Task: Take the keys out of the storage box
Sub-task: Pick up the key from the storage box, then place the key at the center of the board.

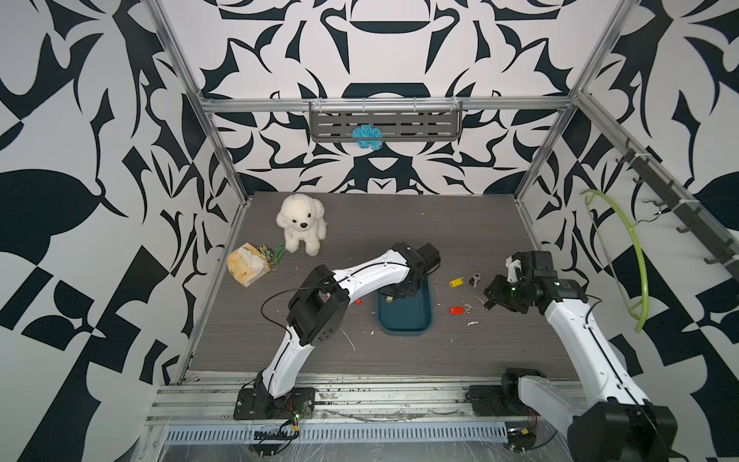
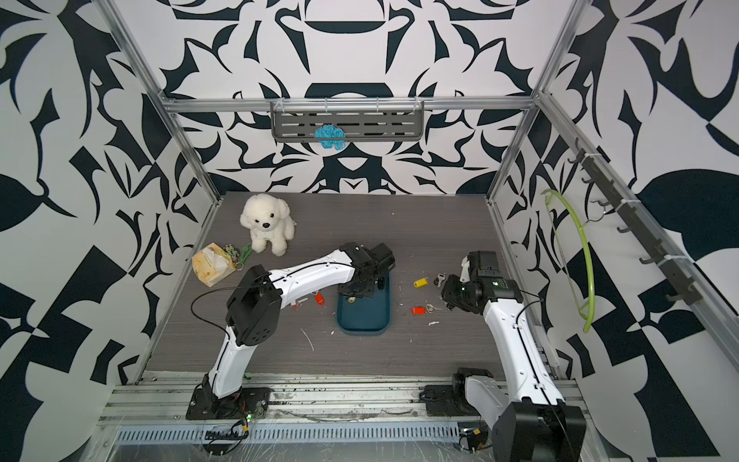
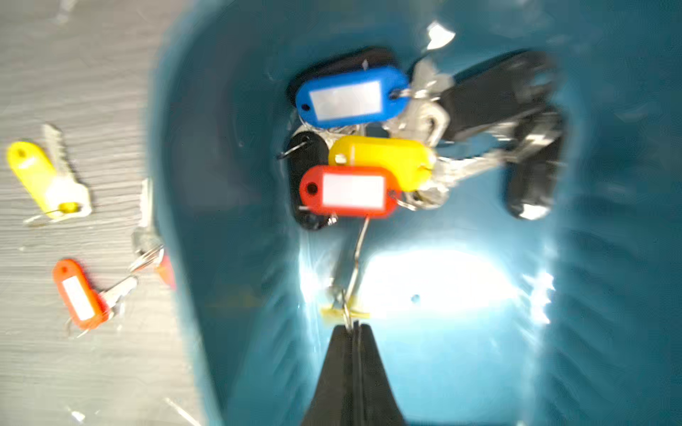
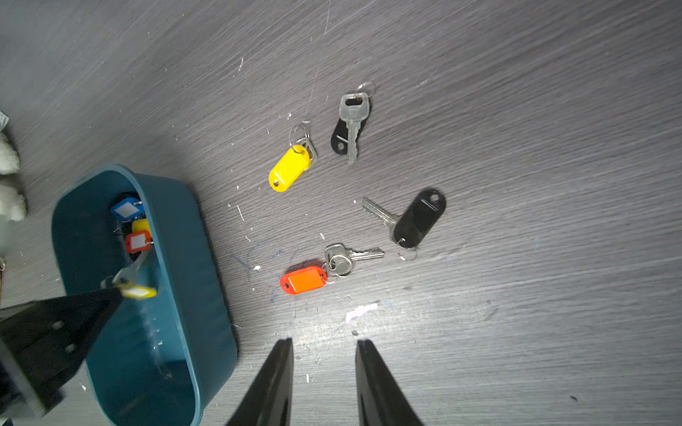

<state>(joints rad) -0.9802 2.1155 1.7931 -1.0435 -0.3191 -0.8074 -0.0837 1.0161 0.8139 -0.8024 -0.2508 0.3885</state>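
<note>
I will next lift my left gripper over the box's side, lower it and let go of the yellow-tagged key's ring. The tabletop past the red-tagged keys is beyond that side from my gripper.
The dark teal storage box (image 1: 404, 322) sits mid-table. My left gripper (image 3: 352, 325) reaches into it and is shut on the ring of a key with a yellow tag (image 4: 138, 292). Deeper in the box lie more keys in a heap: a blue tag (image 3: 352, 97), a yellow tag (image 3: 383, 158), a red tag (image 3: 348, 191) and black fobs (image 3: 494, 96). My right gripper (image 4: 324, 343) is open over bare table to the right of the box. Beyond it lie a red-tagged key (image 4: 303, 279), a yellow-tagged one (image 4: 289, 168) and two with black fobs (image 4: 419, 217).
Left of the box lie a yellow-tagged key (image 3: 31, 173) and red-tagged keys (image 3: 77, 295). A white plush dog (image 1: 302, 224) and a yellow packet (image 1: 248, 264) with a green-handled item (image 1: 280, 252) stand at the back left. A grey wall shelf (image 1: 420, 122) holds blue yarn.
</note>
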